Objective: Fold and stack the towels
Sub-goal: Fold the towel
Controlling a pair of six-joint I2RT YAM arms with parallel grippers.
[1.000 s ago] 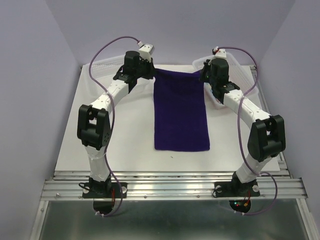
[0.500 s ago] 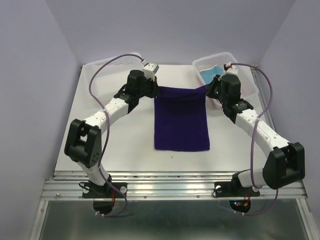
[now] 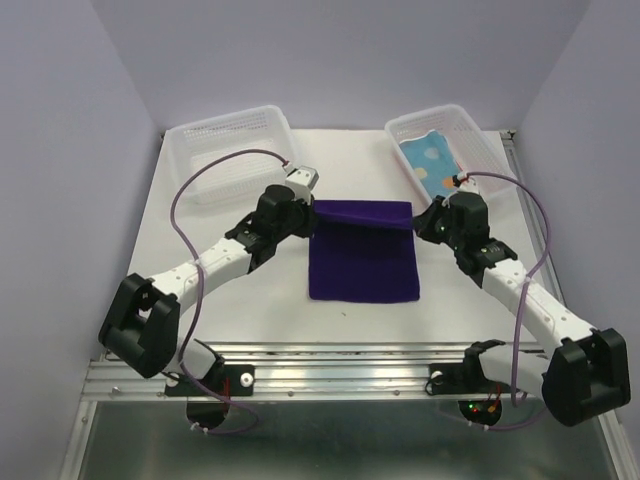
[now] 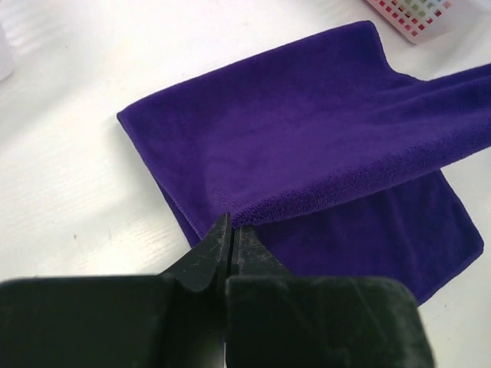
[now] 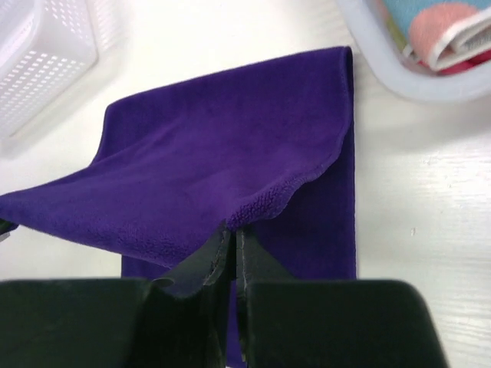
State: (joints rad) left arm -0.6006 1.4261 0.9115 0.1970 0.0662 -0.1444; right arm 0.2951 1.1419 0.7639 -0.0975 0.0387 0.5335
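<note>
The lower layer's near part is still uncovered, so my left gripper should next move back and down over the towel's near corner on its own side [image 3: 314, 295] and let go of the towel.
A dark purple towel [image 3: 362, 255] lies mid-table, its far edge lifted and carried over the near part. My left gripper [image 3: 314, 216] is shut on the towel's far left corner [image 4: 234, 217]. My right gripper [image 3: 414, 221] is shut on the far right corner [image 5: 244, 221]. The raised edge stretches taut between the two grippers, above the flat lower layer [image 4: 399, 238] [image 5: 337, 230]. More towels [image 3: 432, 160], light blue with spots and some peach and pink, sit in the right basket [image 5: 430, 31].
A white perforated basket [image 3: 225, 150] stands at the back left, also in the right wrist view [image 5: 38, 54]. A second white basket [image 3: 480, 135] stands at the back right. White table [image 3: 250, 290] surrounds the towel.
Both grippers have pulled the towel's far edge toward the near side, folding it over. The arms moved lower and drew back, uncovering both baskets.
</note>
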